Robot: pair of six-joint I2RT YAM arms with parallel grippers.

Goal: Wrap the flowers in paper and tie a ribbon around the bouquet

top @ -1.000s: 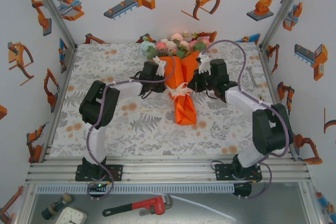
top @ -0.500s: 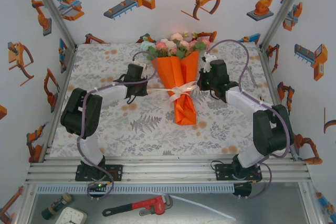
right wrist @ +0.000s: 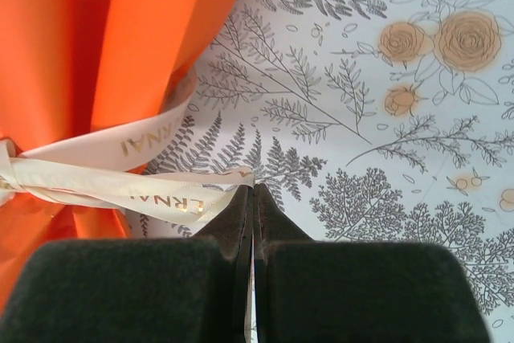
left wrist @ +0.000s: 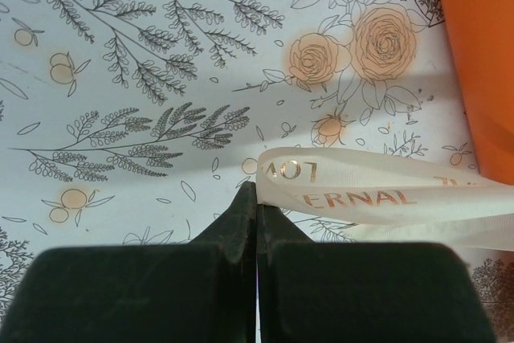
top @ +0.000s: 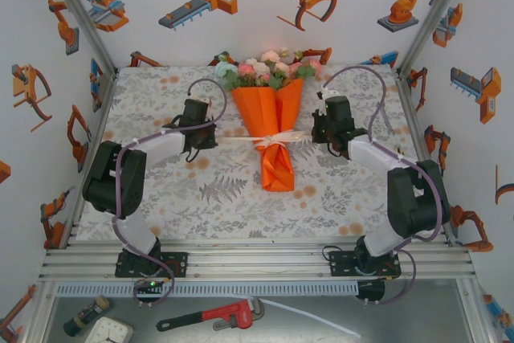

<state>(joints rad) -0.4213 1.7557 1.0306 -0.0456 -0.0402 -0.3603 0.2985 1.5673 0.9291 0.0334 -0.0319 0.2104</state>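
Observation:
Next, my left gripper draws away from the cone and slightly back over bare cloth, to the left of the cone, and tightens the knot before it releases.
The bouquet (top: 273,130) lies on the patterned cloth, an orange paper (top: 269,106) cone with its tip toward me and the flowers (top: 265,70) at the far end. A cream ribbon (top: 277,140) is tied around its waist, pulled out to both sides. My left gripper (top: 210,139) is shut on the bow's left loop (left wrist: 353,190), left of the cone. My right gripper (top: 317,136) is shut on the bow's right loop (right wrist: 161,190), right of the orange paper (right wrist: 96,38).
The floral cloth (top: 201,190) covers the table between aluminium rails. Below the near edge lie a red pipe wrench (top: 213,316) and a small clock (top: 108,331). Grey-purple cables (top: 357,78) loop above the right arm.
Both grippers have drawn outward from the bouquet, left going left and right going right, stretching the ribbon taut. The bouquet now lies uncovered between them.

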